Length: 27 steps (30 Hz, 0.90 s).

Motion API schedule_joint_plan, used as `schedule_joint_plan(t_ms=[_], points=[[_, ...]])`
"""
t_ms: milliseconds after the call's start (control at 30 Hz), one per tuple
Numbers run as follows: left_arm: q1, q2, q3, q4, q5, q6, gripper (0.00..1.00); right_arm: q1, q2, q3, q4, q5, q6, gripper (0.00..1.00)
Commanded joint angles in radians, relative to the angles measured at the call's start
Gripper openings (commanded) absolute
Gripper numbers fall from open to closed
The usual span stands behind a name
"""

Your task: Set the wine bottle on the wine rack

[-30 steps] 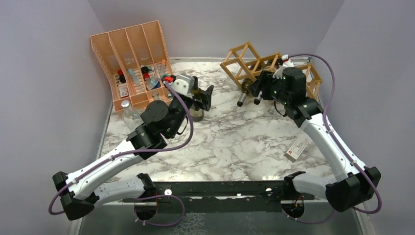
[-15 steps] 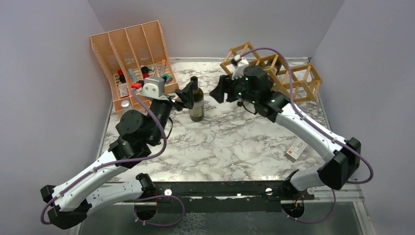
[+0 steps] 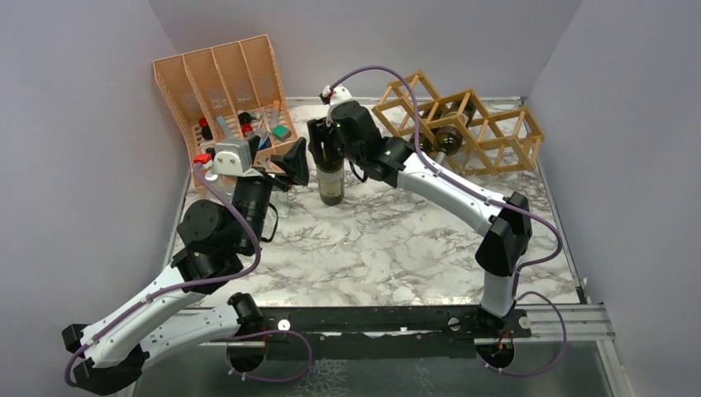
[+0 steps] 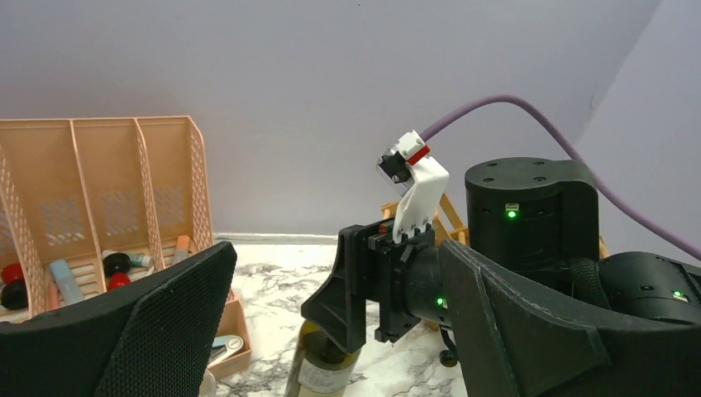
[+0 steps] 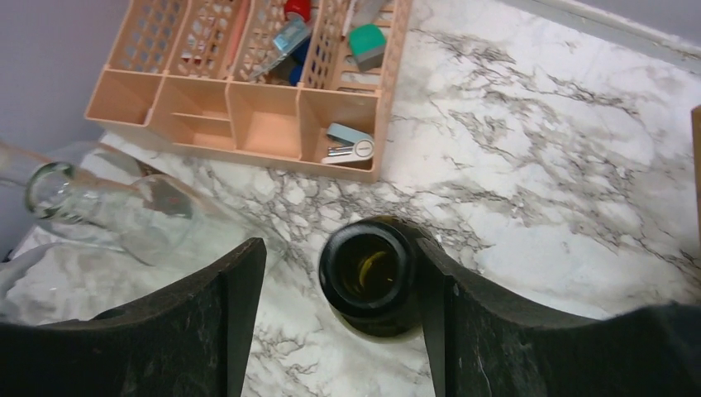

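The bottle's neck (image 3: pixel 330 157) (image 5: pixel 369 298) is toward the right in the wrist view, between the fingers of my right gripper, so my gripper will move gently to that side and close on it.
The wine bottle (image 3: pixel 332 184) stands upright on the marble table, dark green, with an open mouth (image 5: pixel 369 273) and a pale label (image 4: pixel 324 372). My right gripper (image 3: pixel 322 142) hangs over its neck, open. In the right wrist view (image 5: pixel 340 273) the right finger touches the neck and the left finger stands apart. My left gripper (image 3: pixel 285 169) is wide open just left of the bottle, holding nothing (image 4: pixel 337 248). The wooden wine rack (image 3: pixel 463 124) stands at the back right.
An orange-pink slotted organiser (image 3: pixel 223 91) with small items stands at the back left (image 5: pixel 248 107). A clear glass bottle (image 5: pixel 99 207) stands left of the wine bottle. A dark bottle (image 3: pixel 446 142) rests in the rack. Walls close in on three sides.
My right arm has swung left from the rack and come down over the bottle's neck. The left gripper has drawn back to the left, away from the bottle.
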Motion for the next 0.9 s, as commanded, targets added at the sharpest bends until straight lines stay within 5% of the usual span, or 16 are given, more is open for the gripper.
schedule_joint_plan(t_ms=[0,400,700,767,867], points=[[-0.003,0.013,0.009,0.012,-0.033,0.002,0.99,-0.004,0.021,0.030,-0.006,0.098,-0.028,0.66],[-0.003,0.050,0.017,0.024,-0.036,0.021,0.99,-0.002,0.028,-0.013,0.072,0.112,-0.088,0.44],[-0.003,0.061,0.014,0.026,-0.037,0.024,0.99,-0.002,0.030,-0.052,0.105,0.085,-0.094,0.50],[-0.002,0.063,0.013,0.035,-0.038,0.024,0.99,-0.002,0.035,-0.045,0.108,0.089,-0.100,0.44],[-0.002,0.065,0.015,0.043,-0.028,0.023,0.99,-0.002,0.026,-0.045,0.121,0.126,-0.107,0.20]])
